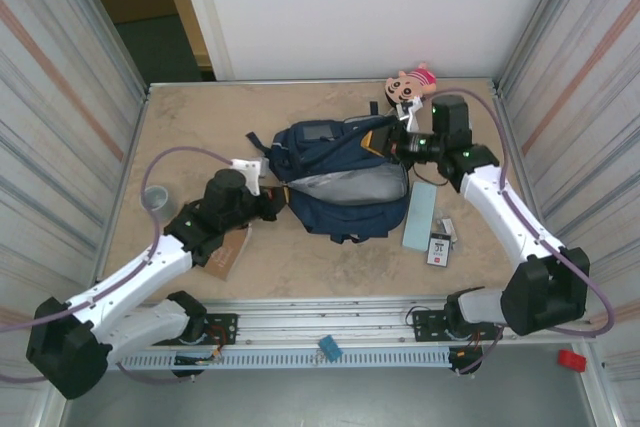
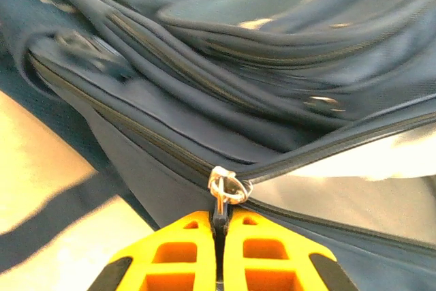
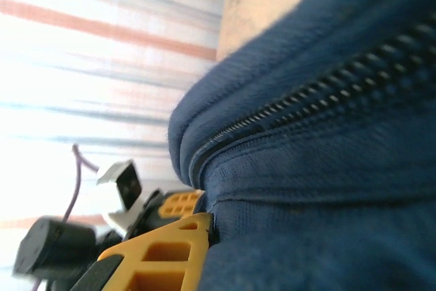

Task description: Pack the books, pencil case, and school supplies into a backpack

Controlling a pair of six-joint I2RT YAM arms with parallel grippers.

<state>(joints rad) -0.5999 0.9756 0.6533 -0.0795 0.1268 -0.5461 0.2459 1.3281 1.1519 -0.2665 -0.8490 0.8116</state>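
The zipper's closed end (image 1: pixel 277 171) (image 2: pixel 37 63) lies outward of my left gripper, so my left gripper will pull the zipper's dark tab outward to that end next and let go of it.
The navy backpack (image 1: pixel 335 152) lies mid-table, its main zipper partly open on a pale lining. My left gripper (image 1: pixel 274 199) is at the bag's left end. In the left wrist view its yellow fingers (image 2: pixel 187 250) are shut on the dark tab of the zipper pull (image 2: pixel 228 186). My right gripper (image 1: pixel 397 143) is at the bag's upper right edge, shut on a fold of the backpack's fabric (image 3: pixel 320 236); one yellow finger (image 3: pixel 167 253) shows and the other is hidden. The teal pencil case (image 1: pixel 419 217) and the white school supplies pack (image 1: pixel 439 248) lie right of the bag. The tan book (image 1: pixel 230 252) lies partly under my left arm.
A grey cup (image 1: pixel 155 198) stands at the left edge. A doll (image 1: pixel 411 84) lies at the back right. Striped walls close in both sides of the table (image 1: pixel 200 127).
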